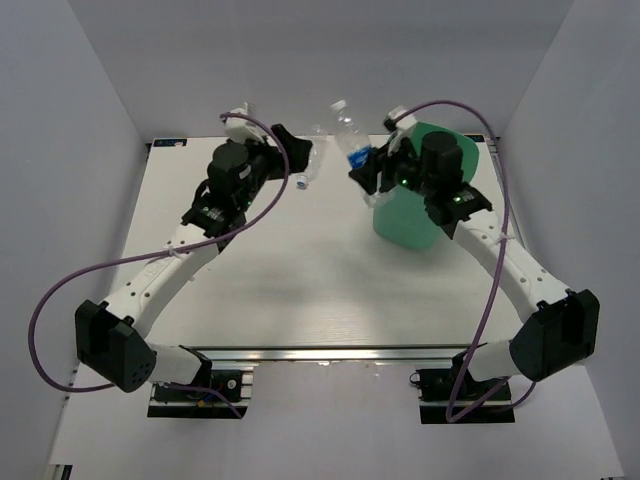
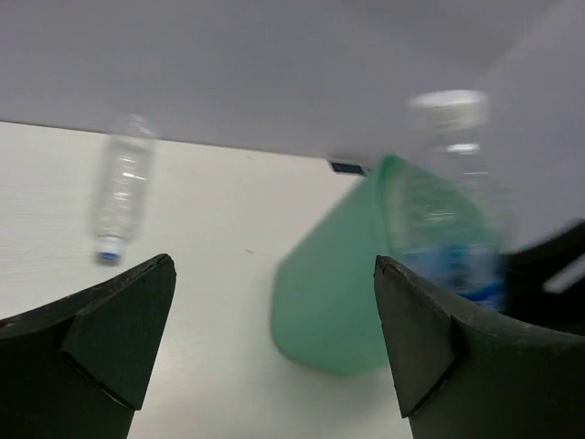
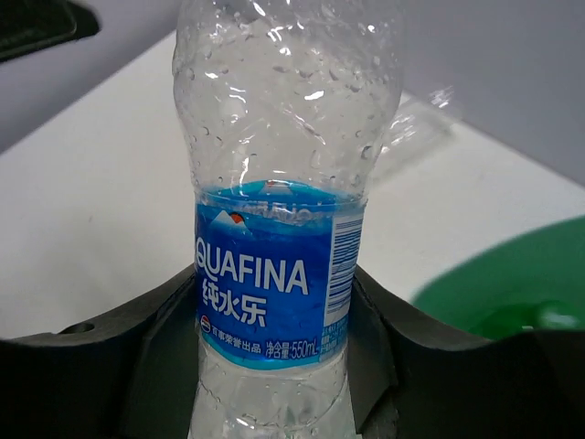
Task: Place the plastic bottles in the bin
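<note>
My left gripper will go down and tilt its open fingers down over the near end with the blue cap of the clear bottle (image 1: 302, 181) (image 2: 110, 249), because the bottle is lying flat on the table.
My right gripper (image 1: 364, 166) (image 3: 274, 302) is shut on a clear plastic bottle with a blue label (image 1: 349, 132) (image 3: 279, 274) and holds it upright above the table, just left of the mint-green bin (image 1: 408, 212) (image 3: 526, 274). The left wrist view shows this bottle (image 2: 452, 210), blurred, in front of the bin (image 2: 334, 293). A second clear bottle with a blue cap (image 1: 309, 166) (image 2: 119, 187) lies on the table at the back. Beside it my left gripper (image 1: 290, 150) (image 2: 274, 283) stands open with nothing between its fingers. Another bottle, a green one, is in the bin.
White walls close in the table (image 1: 300, 270) at the back and on both sides. Purple cables (image 1: 60, 290) loop from both arms. The bin stands at the back right, partly under the right arm.
</note>
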